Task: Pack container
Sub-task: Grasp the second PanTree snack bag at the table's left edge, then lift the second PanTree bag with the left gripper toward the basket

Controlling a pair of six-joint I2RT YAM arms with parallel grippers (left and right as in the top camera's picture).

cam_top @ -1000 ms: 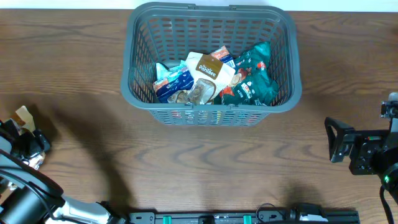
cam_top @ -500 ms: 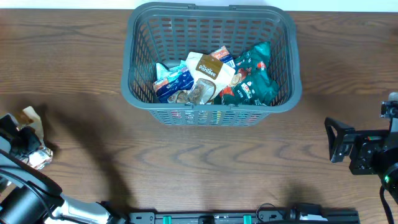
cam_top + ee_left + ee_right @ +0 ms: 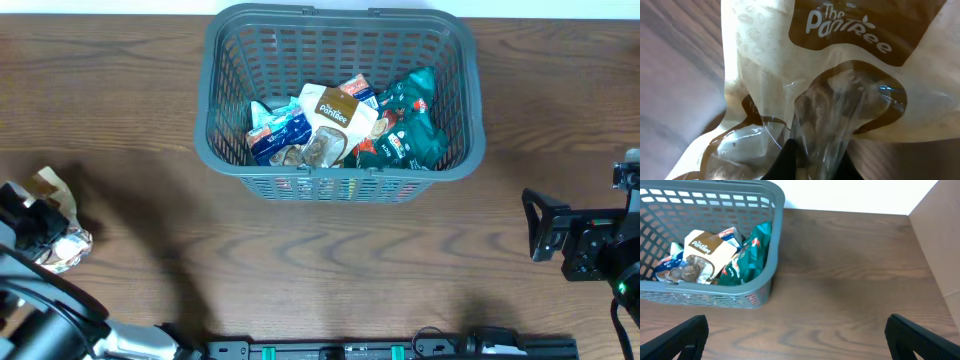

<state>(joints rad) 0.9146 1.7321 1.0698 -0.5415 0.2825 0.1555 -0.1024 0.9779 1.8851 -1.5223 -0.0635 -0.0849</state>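
My left gripper will next lift and swing outward toward the bare wood [image 3: 168, 106] beside the basket and let go of this packet, because it is far from the basket.
The container [image 3: 340, 186] is a dark grey slatted basket at the back middle of the table, also in the right wrist view [image 3: 774, 202]. Inside lie a white-and-brown Pantree packet [image 3: 335, 118], a blue packet [image 3: 280, 130] and a green packet [image 3: 405, 130]. At the far left edge, my left gripper [image 3: 35, 235] is shut on another Pantree snack packet [image 3: 62, 243]. In the left wrist view this packet [image 3: 840, 65] fills the frame, its clear film pinched at my left gripper [image 3: 815, 150]. My right gripper [image 3: 540, 226] stands open and holds nothing at the right, well away from the basket.
Bare brown wood lies between the basket and both arms. A rail with dark fittings [image 3: 380, 350] runs along the front edge. A tan panel [image 3: 945, 235] stands at the right in the right wrist view, past the table's corner.
My left gripper has shut on the snack packet, and the packet has shifted slightly to the right with it. The right arm and the basket have stayed still.
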